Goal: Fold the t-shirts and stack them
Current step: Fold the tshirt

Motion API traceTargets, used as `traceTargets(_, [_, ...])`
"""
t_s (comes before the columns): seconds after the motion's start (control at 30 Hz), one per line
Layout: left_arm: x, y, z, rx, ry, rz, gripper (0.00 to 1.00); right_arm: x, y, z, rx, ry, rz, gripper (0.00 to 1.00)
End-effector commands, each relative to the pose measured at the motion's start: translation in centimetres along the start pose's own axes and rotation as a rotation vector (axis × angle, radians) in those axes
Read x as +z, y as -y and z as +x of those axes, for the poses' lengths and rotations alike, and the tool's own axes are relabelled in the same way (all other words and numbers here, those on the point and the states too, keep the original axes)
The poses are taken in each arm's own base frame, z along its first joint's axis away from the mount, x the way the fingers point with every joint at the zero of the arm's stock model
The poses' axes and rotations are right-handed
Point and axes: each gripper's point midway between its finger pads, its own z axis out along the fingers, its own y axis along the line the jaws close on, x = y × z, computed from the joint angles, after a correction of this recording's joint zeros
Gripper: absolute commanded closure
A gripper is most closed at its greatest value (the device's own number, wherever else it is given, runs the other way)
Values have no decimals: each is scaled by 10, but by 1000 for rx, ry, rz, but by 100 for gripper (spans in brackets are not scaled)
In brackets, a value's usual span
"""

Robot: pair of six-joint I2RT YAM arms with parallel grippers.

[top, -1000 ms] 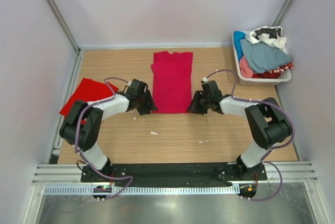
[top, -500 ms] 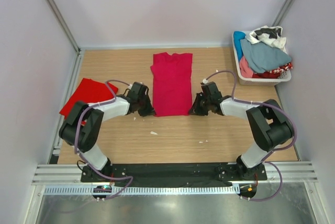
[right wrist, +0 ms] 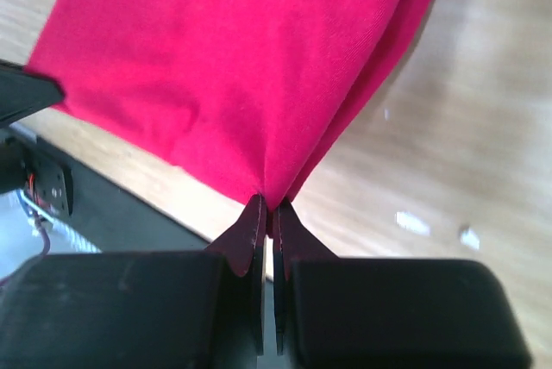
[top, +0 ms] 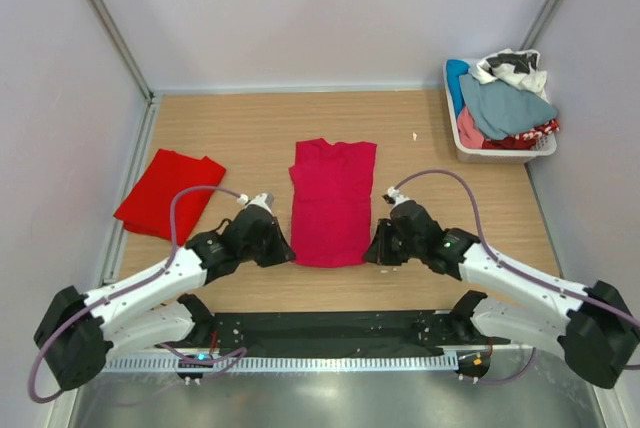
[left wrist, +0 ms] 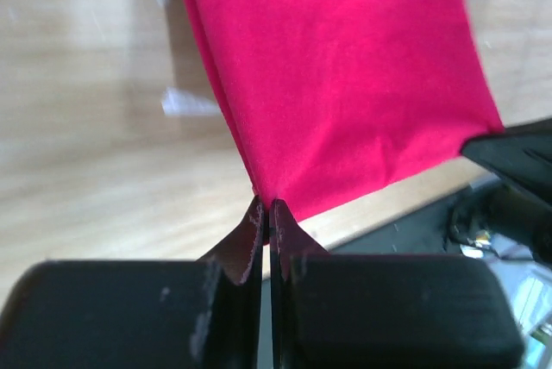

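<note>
My right gripper should next carry the hem corner it holds up and outward over the raspberry-crimson t-shirt (top: 332, 200) to the far collar end (top: 365, 152) and let go, because the sides are folded.
A raspberry-crimson t-shirt (top: 332, 200) lies lengthwise in the middle of the table, its sides folded in, collar at the far end. My left gripper (top: 284, 251) is shut on its near left hem corner (left wrist: 266, 200). At the near right hem corner (right wrist: 269, 203) my right gripper (top: 374, 251) is shut on the cloth. The hem between the two grippers hangs taut near the table's front edge. A scarlet red t-shirt (top: 168, 193) lies folded at the left edge of the table.
A white basket (top: 500, 153) heaped with mixed clothes stands at the back right. A black mounting rail (top: 330, 328) runs along the near edge, with a strip of bare table between it and the held hem. Small white specks (top: 415, 135) lie on the wood.
Both grippers closed on the crimson shirt's near hem corners and drew it toward the near edge of the table. The arms stretched out low and pulled back.
</note>
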Motion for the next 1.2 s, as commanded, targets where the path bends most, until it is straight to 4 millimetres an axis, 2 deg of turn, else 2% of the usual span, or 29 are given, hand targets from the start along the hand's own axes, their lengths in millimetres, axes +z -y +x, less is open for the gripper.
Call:
traceTargets(0.0, [-22, -7, 19, -57, 3, -19, 100, -21, 7, 20, 50, 1, 23, 99])
traceTargets(0.13, [-43, 1, 32, -50, -7, 19, 100, -48, -1, 20, 53, 31, -12, 99])
traceTargets(0.23, [-56, 11, 31, -38, -4, 51, 100, -64, -6, 15, 39, 49, -18, 99])
traceTargets(0.33, [-65, 29, 23, -37, 4, 99, 100, -75, -10, 1, 10, 93, 2, 99])
traceTargets(0.37, [-67, 41, 18, -43, 16, 139, 100, -77, -11, -4, -2, 109, 9, 99])
traceTargets(0.4, [-65, 47, 17, -44, 6, 150, 100, -82, -10, -19, -13, 162, 42, 99])
traceTargets(0.5, [-65, 60, 6, -45, 33, 161, 100, -91, -15, -44, -52, 223, 94, 99])
traceTargets(0.67, [-59, 77, -12, -28, 54, 133, 100, -88, -15, -81, -111, 295, 219, 99])
traceTargets(0.8, [-55, 79, -30, -40, 77, 108, 100, -84, -13, -101, -142, 339, 287, 99])
traceTargets(0.97, [-54, 81, -55, -60, 108, 87, 100, -83, -21, -125, -158, 386, 286, 99])
traceTargets(1.03, [-55, 83, -67, -59, 127, 84, 100, -78, -18, -133, -156, 386, 301, 99])
traceTargets(1.1, [-51, 81, -72, -63, 121, 69, 100, -74, -23, -144, -164, 398, 275, 99])
traceTargets(1.17, [-50, 81, -83, -74, 129, 67, 100, -66, -17, -156, -152, 406, 278, 99])
